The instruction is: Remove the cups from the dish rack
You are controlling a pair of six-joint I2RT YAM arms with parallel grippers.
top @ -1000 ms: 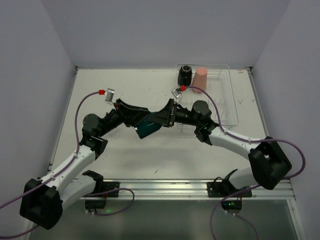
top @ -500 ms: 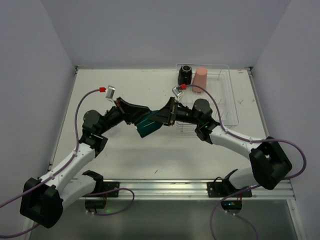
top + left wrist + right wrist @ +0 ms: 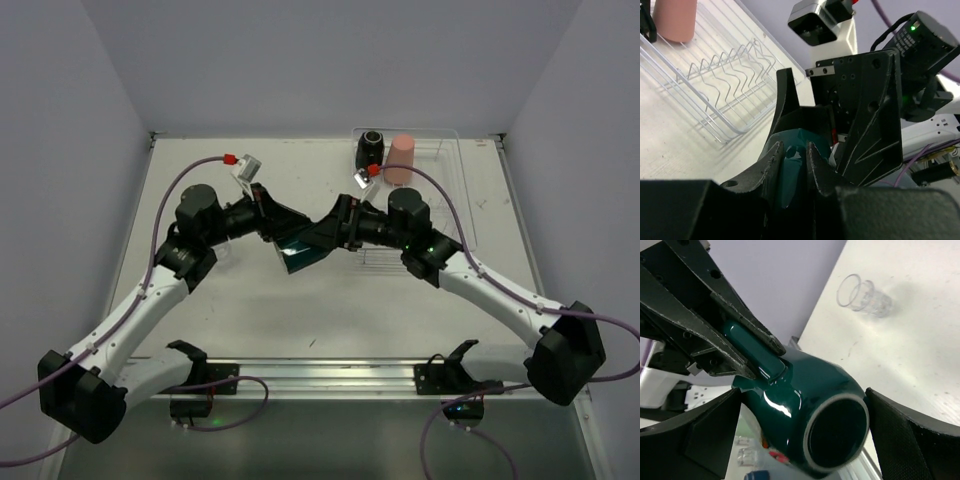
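The dark teal cup turns upright in my left gripper next and comes down onto the bare tabletop beside the tiny clear cup for release, since that spot is bare.
The dark teal cup hangs above the table between both arms. My left gripper is shut on its handle, which shows pinched between the dark fingers. My right gripper is open, with a finger on each side of the cup body and a gap at both. The black cup and the salmon-pink tumbler stand in the far end of the dish rack. One tiny clear cup stands upright on the table.
The rack's wire dividers lie just right of the handover spot. White walls close in the table on three sides, and a metal rail runs along the near edge.
My right gripper's jaws have spread wide off the teal cup. My left gripper closed on the handle, and the left arm's elbow swung up and rightward.
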